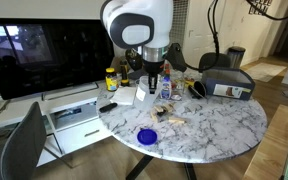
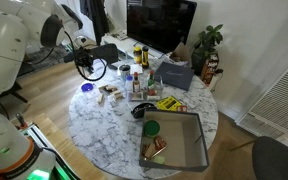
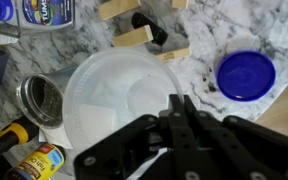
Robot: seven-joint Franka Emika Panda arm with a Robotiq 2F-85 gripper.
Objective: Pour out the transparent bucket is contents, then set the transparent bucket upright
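The bucket (image 3: 119, 95) looks empty. My gripper will next go down and move away from the pieces (image 3: 134, 36) to set the bucket upright next to the clear cup.
In the wrist view the transparent bucket (image 3: 119, 95) is seen from above with its open rim toward the camera. It looks empty inside. My gripper (image 3: 177, 103) is shut on the bucket's rim at its right side. Several tan-brown pieces (image 3: 134, 36) lie on the marble table just beyond the bucket. They also show in both exterior views (image 1: 170, 117) (image 2: 110, 92). In both exterior views my gripper (image 1: 155, 80) (image 2: 88, 66) hangs low over the table near them. The bucket itself is hard to make out there.
A flat blue disc (image 3: 246, 75) (image 1: 147, 135) (image 2: 87, 88) lies next to the bucket. A metal can (image 3: 42, 100), bottles (image 3: 47, 12) and a yellow-black tool (image 3: 6, 138) crowd the bucket's left side. A grey tray (image 2: 192, 150) and a grey box (image 1: 227, 82) stand on the table (image 1: 214, 125).
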